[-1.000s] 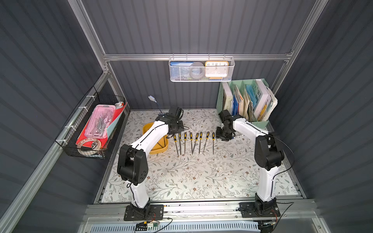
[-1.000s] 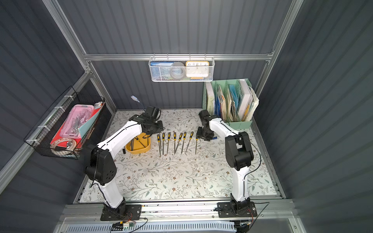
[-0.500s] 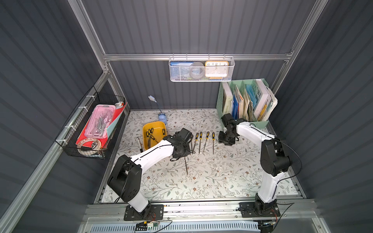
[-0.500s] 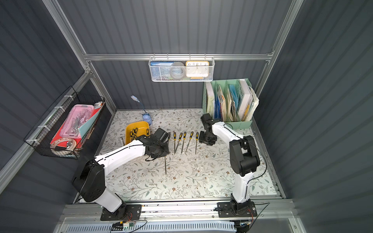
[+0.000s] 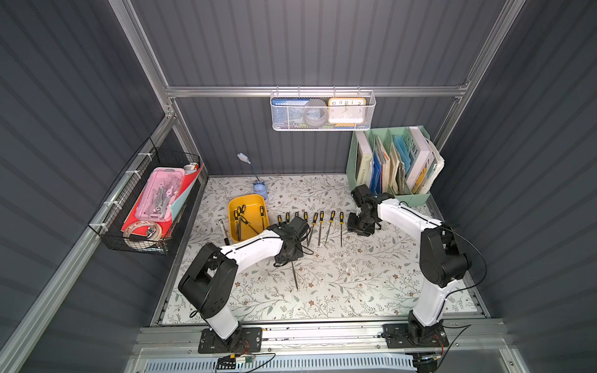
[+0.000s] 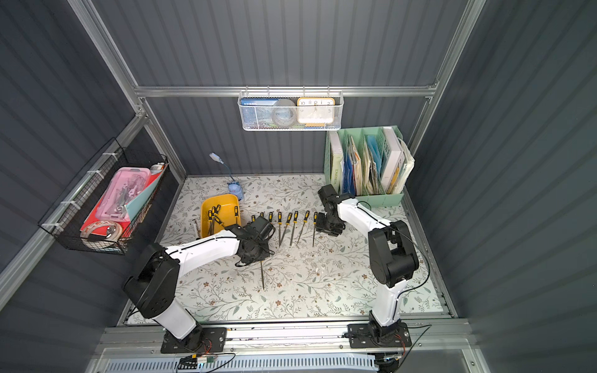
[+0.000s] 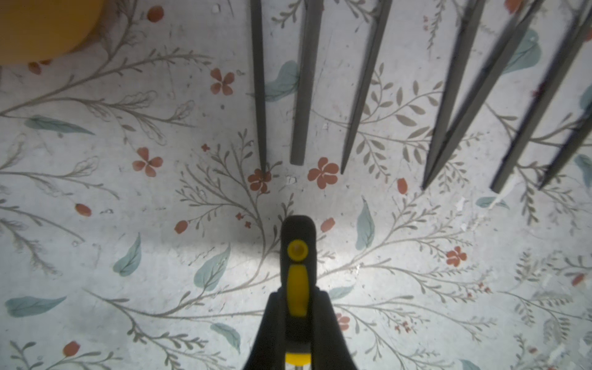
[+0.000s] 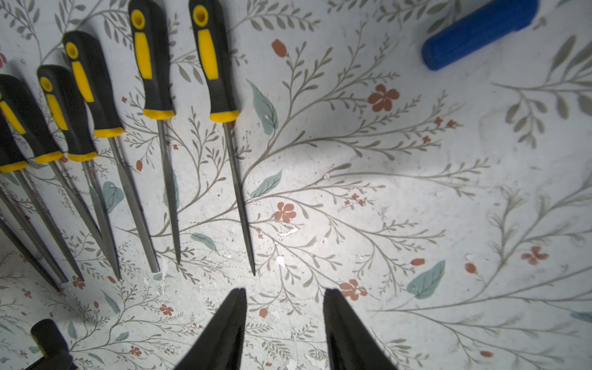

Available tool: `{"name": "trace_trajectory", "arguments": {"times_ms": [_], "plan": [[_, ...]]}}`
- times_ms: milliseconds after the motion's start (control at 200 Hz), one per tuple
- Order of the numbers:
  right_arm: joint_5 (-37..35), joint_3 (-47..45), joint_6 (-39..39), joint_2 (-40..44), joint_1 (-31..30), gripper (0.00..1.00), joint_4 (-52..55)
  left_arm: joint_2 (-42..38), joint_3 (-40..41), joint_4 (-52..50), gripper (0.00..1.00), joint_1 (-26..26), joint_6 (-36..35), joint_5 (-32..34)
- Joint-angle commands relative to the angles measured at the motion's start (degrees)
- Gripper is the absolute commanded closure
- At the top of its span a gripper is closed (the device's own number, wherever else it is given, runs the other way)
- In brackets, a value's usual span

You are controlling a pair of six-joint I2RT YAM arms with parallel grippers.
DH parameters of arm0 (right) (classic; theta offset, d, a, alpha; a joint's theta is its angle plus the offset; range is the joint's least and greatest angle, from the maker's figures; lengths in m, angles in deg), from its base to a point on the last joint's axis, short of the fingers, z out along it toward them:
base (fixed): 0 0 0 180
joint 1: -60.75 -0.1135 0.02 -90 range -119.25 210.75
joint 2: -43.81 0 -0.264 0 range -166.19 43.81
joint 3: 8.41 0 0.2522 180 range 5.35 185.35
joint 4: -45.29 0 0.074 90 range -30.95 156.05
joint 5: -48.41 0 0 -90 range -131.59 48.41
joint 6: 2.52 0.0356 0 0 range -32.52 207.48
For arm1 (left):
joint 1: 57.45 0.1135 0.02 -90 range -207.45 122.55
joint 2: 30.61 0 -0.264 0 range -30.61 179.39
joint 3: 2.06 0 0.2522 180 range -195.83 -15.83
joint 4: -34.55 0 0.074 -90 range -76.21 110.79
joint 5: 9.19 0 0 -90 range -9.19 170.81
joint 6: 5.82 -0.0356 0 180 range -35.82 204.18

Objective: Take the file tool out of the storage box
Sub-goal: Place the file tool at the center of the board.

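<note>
The floral mat is bare at that clear patch [image 5: 297, 269] [image 7: 330, 262] in front of the row of files, so my left gripper will lower there next and let go of the handle.
The mustard-yellow storage box [image 5: 245, 197] [image 6: 219, 197] stands at the back left of the floral mat, with several black-and-yellow files [image 5: 240, 219] lying in it. My left gripper [image 7: 298, 307] [image 5: 287, 253] is shut on the handle of one file tool [image 7: 298, 253]. Its grey blade [image 5: 294, 274] [image 6: 262, 274] points toward the front of the mat, in front of a row of files [image 5: 319, 226] [image 8: 221, 64]. The yellow corner of the box [image 7: 41, 28] shows in the left wrist view. My right gripper [image 8: 285, 294] [image 5: 360, 227] hangs open and empty just right of that row.
A mint-green file organiser [image 5: 391, 161] stands at the back right. A black wire basket [image 5: 148, 200] hangs on the left wall and a white mesh basket [image 5: 323, 109] on the back rail. A small blue lamp [image 5: 260, 189] stands behind the box. A blue handle [image 8: 480, 32] lies near my right gripper.
My left arm swung from over the storage box to in front of the row, carrying a file, and came down closer to the mat. My right arm shifted slightly.
</note>
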State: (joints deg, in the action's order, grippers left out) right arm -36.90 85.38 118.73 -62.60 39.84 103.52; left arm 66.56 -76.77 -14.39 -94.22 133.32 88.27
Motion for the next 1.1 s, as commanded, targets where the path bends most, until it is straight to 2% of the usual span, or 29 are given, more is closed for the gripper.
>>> {"name": "trace_trajectory", "arguments": {"times_ms": [0, 290, 345, 495, 580, 700, 810, 921, 1016, 1096], "plan": [[-0.89, 0.06, 0.92, 0.61, -0.28, 0.55, 0.51, 2.46, -1.36, 0.61, 1.0, -0.14, -0.25, 1.48], [-1.26, -0.08, 0.76, 0.66, -0.36, 0.55, 0.81, 5.45, -3.3, 0.96, 1.0, -0.13, -2.06, 1.64], [-1.35, -0.13, 0.87, 0.73, -0.29, 0.55, 0.92, 5.23, -3.43, 0.75, 0.9, -0.13, -2.13, 1.61], [-1.5, -0.04, 1.21, 0.74, -0.29, 0.55, 0.84, 4.26, -2.88, 0.64, 0.77, -0.14, -2.3, 1.61], [-1.55, 0.21, 1.36, 0.68, -0.35, 0.55, 0.88, 4.39, -2.67, 0.55, 0.75, -0.13, -2.77, 1.2], [-1.69, 0.64, 1.73, 0.72, -0.36, 0.55, 0.84, 3.79, -3.02, 0.13, 0.59, -0.14, -3.14, 1.21], [-2.01, 1.07, 2.04, 0.79, -0.36, 0.54, 0.88, 2.24, -7.66, -2.69, 0.52, -0.07, -3.18, 2.9], [-2.27, 1.42, 2.32, 0.67, -0.36, 0.54, 0.79, 0.53, -17.31, -7.86, 0.48, 1.02, -4.94, 5.57], [-2.05, 1.97, 2.64, 0.07, -0.49, 0.54, 0.6, 0.86, -25.92, -10.53, 0.48, 6.06, -8.01, 4.43], [-2.1, 2.84, 2.69, -0.46, -0.7, 0.54, 0.58, 1.02, -28.34, -11.45, 0.51, 11.01, -11.44, 5.14]]}}
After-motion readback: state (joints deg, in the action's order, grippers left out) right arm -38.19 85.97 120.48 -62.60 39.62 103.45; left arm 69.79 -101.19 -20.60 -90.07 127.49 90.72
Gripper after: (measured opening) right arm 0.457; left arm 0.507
